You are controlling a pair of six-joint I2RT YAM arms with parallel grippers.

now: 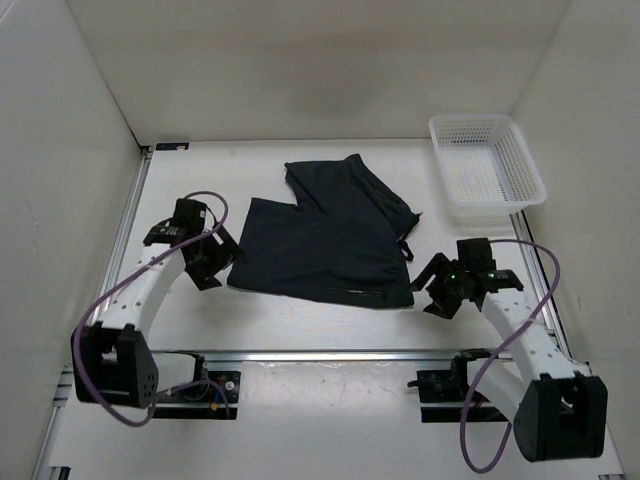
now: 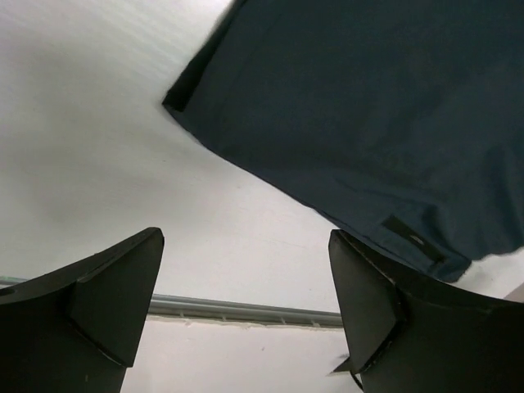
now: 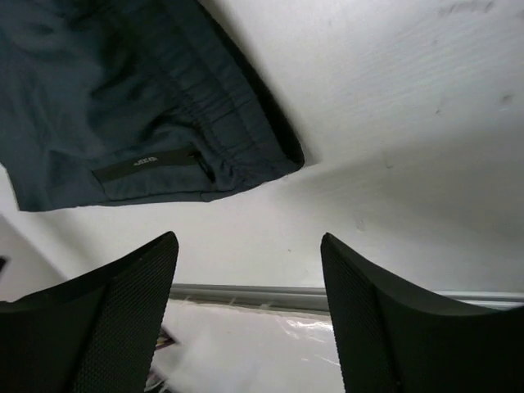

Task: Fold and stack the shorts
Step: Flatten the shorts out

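Observation:
The shorts (image 1: 330, 235) are still beside the open fingers of my left gripper. I should next move it down and toward them, onto the shorts' near corner farthest from the label.
The dark navy shorts (image 1: 330, 235) lie spread on the white table in the middle, one leg pointing to the back, waistband and drawstring (image 1: 408, 245) to the right. My left gripper (image 1: 213, 262) is open and empty just left of the shorts' near left corner (image 2: 176, 98). My right gripper (image 1: 437, 288) is open and empty just right of the near right corner, by the waistband (image 3: 270, 131). A small label (image 3: 147, 164) shows near that corner. The shorts also fill the upper right of the left wrist view (image 2: 368, 106).
A white mesh basket (image 1: 485, 165) stands at the back right. A metal rail (image 1: 330, 355) runs along the table's near edge. White walls close in the left, back and right sides.

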